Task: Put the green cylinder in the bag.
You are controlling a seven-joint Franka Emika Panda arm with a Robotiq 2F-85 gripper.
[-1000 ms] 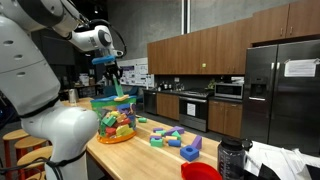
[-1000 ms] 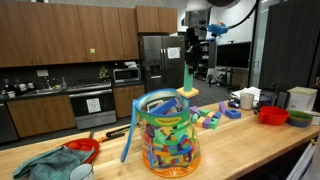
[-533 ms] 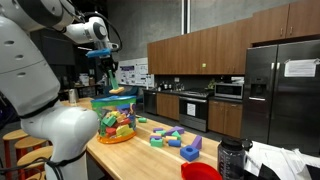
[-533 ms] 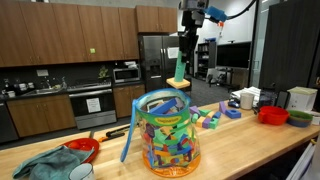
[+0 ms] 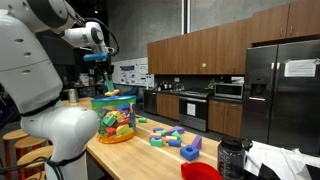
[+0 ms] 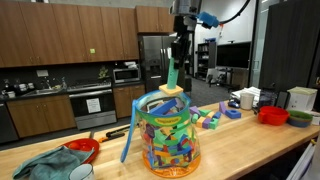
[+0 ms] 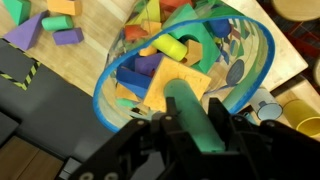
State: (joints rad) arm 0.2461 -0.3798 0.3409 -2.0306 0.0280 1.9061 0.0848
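Observation:
My gripper should move slightly across the bag's opening [image 6: 164, 103] and open to release the green cylinder, because the cylinder's lower end already hangs over the blocks inside.
My gripper [image 6: 179, 52] is shut on the green cylinder [image 6: 174, 73] and holds it upright just above the open mouth of the bag [image 6: 166, 135]. The bag is see-through plastic with a blue rim [image 7: 110, 75] and is full of colourful toy blocks. In an exterior view the gripper [image 5: 100, 74] hangs over the bag [image 5: 115, 115] at the counter's far end. In the wrist view the cylinder [image 7: 190, 115] sits between the black fingers [image 7: 155, 125] and points down at the blocks inside the bag. A yellow block seems stuck to the cylinder's lower end [image 6: 170, 91].
Loose blocks [image 6: 210, 118] lie on the wooden counter [image 6: 240, 150] beside the bag. A red bowl [image 6: 272, 114] and a green bowl [image 6: 298, 118] stand at one end, another red bowl [image 6: 82, 150] and a teal cloth [image 6: 45, 163] at the other.
The gripper with the green cylinder has moved sideways from beside the bag to above its opening, and a little higher.

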